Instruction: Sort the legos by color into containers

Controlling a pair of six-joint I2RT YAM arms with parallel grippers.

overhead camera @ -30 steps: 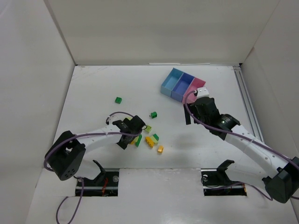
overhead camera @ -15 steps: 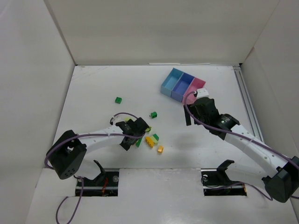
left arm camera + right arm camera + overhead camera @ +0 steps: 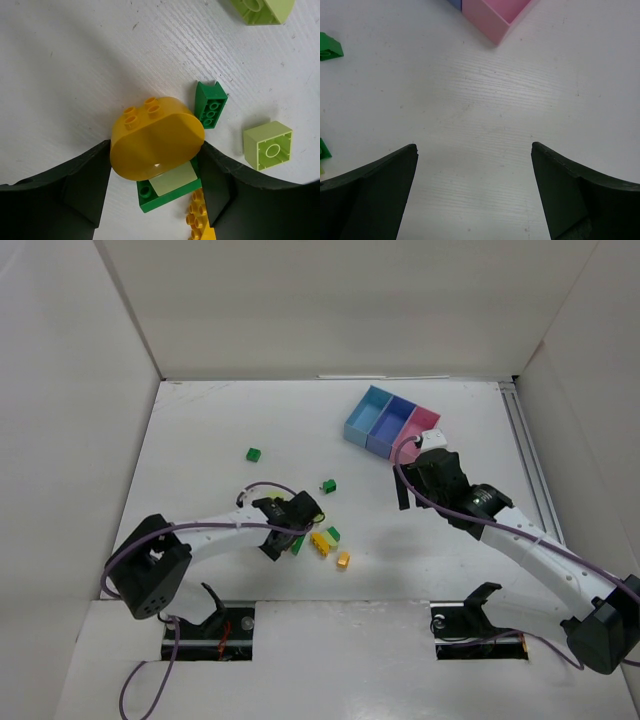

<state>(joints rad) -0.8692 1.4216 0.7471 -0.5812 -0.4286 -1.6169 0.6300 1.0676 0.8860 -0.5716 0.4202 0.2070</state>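
The dark green piece juts out below the held yellow brick, so I will swing my right gripper to the left in the top view next and tilt it onto that piece.
My left gripper is shut on a rounded yellow brick and sits over the brick cluster, just above the table. Under it lie a dark green piece with a pale lime top and a yellow studded brick. A dark green brick and a lime brick lie just beyond. My right gripper is open and empty, near the pink bin. The light blue, darker blue and pink bins stand in a row at the back right.
Single dark green bricks lie at the left and centre; one also shows in the right wrist view. An orange brick lies nearest the front. White walls enclose the table on three sides.
My left gripper has shifted a little to the right, closer over the brick cluster. The right arm has not moved.
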